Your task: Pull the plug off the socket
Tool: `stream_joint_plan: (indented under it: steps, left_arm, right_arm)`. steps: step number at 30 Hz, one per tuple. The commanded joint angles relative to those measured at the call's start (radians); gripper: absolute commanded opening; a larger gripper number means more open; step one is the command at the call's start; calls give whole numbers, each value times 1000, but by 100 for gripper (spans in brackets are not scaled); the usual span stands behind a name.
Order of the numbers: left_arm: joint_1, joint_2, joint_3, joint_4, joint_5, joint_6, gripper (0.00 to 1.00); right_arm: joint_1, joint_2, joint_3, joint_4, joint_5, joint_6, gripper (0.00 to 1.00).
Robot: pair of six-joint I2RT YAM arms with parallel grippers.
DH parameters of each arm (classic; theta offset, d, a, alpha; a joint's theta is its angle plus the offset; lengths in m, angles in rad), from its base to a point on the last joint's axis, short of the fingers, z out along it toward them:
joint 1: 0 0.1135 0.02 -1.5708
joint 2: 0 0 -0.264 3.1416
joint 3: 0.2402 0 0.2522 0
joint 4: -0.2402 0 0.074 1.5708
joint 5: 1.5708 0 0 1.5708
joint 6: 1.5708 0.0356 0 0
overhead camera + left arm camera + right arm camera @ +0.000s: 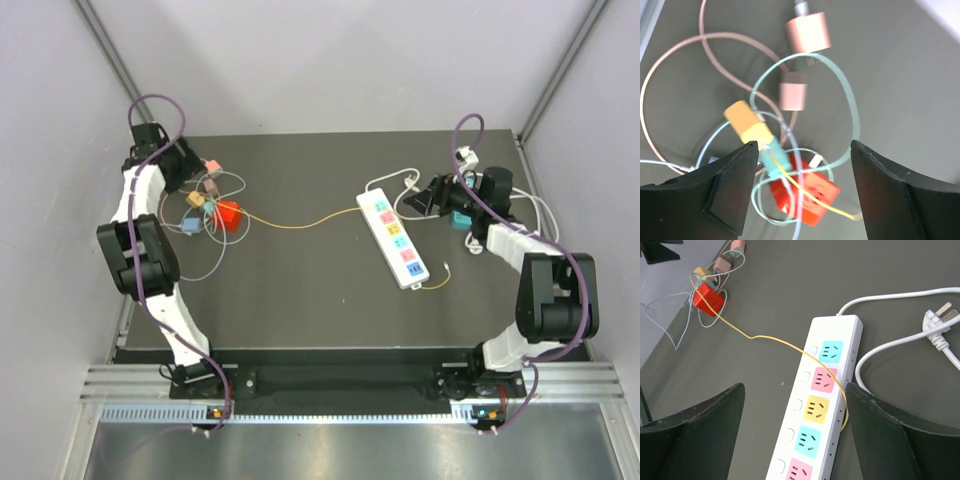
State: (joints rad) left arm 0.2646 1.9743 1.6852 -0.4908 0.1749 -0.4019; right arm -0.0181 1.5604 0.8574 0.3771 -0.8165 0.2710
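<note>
Next, my left gripper moves to the right in the top view and down onto the yellow cable (775, 341) beside the socket strip, as this cable crosses the strip's sockets.
The white socket strip (395, 238) lies right of centre, and all its coloured sockets (815, 410) that show are bare. A red cube plug (229, 215) lies at the left in a tangle of thin cables. A thin yellow cable (775, 341) runs from a yellow plug across the strip. My left gripper (804, 146) hangs open above the tangle, with the red cube (807, 192), a yellow plug (747, 125) and a teal plug (772, 160) below it, and nothing between its fingers. My right gripper (795, 388) stands open to the right of the strip's far end and holds nothing.
Two pink adapters (807, 31) (792, 95) lie in the tangle with looping pink and pale green cables. The strip's own white cord and three-pin plug (940, 322) lie at the back right. Grey walls close in on both sides of the dark mat (300, 290).
</note>
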Motion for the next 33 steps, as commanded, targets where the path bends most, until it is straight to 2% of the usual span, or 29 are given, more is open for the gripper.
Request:
stream_joint_plan:
  steps: [1,5,10,13,14,16,17,19,20,26,33]
  left_arm:
    - [-11,-107,36,58,63,11,80]
    - [-57,-163,8,58,75,73,81]
    - [-184,-236,-76,121,239,201,82]
    - [-347,-249,-107,123,314,357,82]
    - [-432,-249,-123,120,324,458,82]
    - [-519,-244,-140,103,354,585,82]
    - [-597,-244,-153,101,342,694,82]
    - [-689,-229,-185,101,330,790,82]
    - [-714,-207,-191,101,327,860,82]
    - [-818,-102,-137,118,304,1000,83]
    - [-851,84,-10,121,207,1054,81]
  right_arm:
    - [-5,-48,-8,74,-39,-26,81]
    - [-5,-59,-12,92,-61,-26,81]
    - [-3,-62,-14,108,-108,-42,81]
    - [-2,-62,-8,92,-121,-65,81]
    - [-2,-65,-8,86,-121,-81,81]
    - [-2,-66,-3,72,-124,-92,81]
    - [-2,-68,-3,68,-122,-101,80]
    - [-3,-72,-3,60,-124,-105,80]
    - [-3,-76,-1,57,-122,-113,80]
    - [-11,-83,0,46,-125,-124,81]
    - [-34,-88,-4,66,-138,-107,81]
